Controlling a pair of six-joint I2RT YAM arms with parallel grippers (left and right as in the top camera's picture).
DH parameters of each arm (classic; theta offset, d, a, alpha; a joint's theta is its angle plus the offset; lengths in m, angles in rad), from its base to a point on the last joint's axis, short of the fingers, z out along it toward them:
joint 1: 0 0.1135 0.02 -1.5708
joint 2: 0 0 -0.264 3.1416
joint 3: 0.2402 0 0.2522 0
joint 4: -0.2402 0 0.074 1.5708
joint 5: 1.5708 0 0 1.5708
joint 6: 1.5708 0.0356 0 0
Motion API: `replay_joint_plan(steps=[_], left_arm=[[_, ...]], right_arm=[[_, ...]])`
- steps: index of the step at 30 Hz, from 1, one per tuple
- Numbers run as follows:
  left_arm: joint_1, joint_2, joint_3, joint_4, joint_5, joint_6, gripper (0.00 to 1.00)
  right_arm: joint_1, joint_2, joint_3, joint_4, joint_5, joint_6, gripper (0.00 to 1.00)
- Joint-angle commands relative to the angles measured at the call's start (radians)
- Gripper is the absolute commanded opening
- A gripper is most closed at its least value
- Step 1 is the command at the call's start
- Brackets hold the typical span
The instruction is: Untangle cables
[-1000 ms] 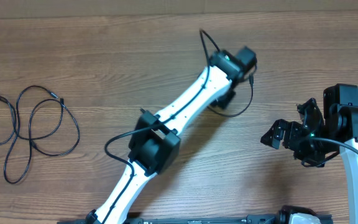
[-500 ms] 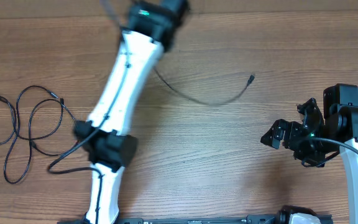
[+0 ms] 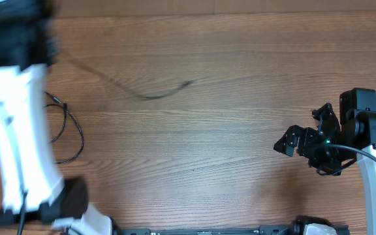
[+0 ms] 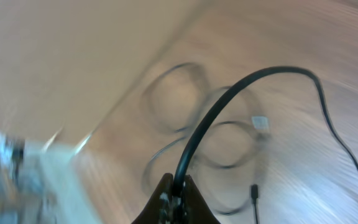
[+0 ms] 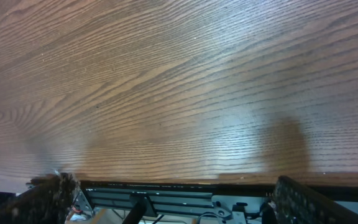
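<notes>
The cable loops are below my left gripper, so next it should go down to the left in the overhead view and release the thin black cable [image 3: 149,96] over them.
My left gripper [image 4: 174,193] is shut on a thin black cable [image 4: 229,99] that arcs up and away from the jaws. In the overhead view the left arm is blurred at the far left, with the gripper [image 3: 44,46] near the top left corner. The held cable [image 3: 149,96] trails from it to the right across the table, its plug end near the middle. Loops of the other cables [image 3: 77,134] lie beside the arm, partly hidden by it; they show blurred in the left wrist view [image 4: 229,143]. My right gripper [image 3: 299,145] is open and empty at the right; its wrist view [image 5: 176,199] shows the table's edge and the metal frame between the fingers.
The wooden table [image 3: 227,150] spans the view. The right wrist view shows the table's front edge [image 5: 166,182] with the metal frame below it. The right arm's base stands at the lower right.
My left arm has swung fast from the table's middle to the far left, dragging the held cable leftward with it. The right arm has not moved.
</notes>
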Motion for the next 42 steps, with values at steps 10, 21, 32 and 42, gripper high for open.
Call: replay_joint_plan(steps=[10, 21, 32, 42], left_arm=[[0.603, -0.168, -0.222, 0.112, 0.504, -0.115, 0.04], [0.451, 0.01, -0.234, 0.351, 0.673, 0.152, 0.04], [0.441, 0.059, -0.234, 0.338, 0.725, 0.16, 0.83], [0.294, 0.059, -0.234, 0.314, 0.891, 0.242, 0.84]], right_arm=[[0.008, -0.002, 0.0, 0.007, -0.001, -0.005, 1.0], [0.008, -0.002, 0.0, -0.003, -0.002, -0.005, 1.0], [0.008, -0.002, 0.0, 0.007, -0.001, -0.005, 1.0], [0.008, -0.002, 0.0, 0.106, -0.023, 0.007, 1.0]])
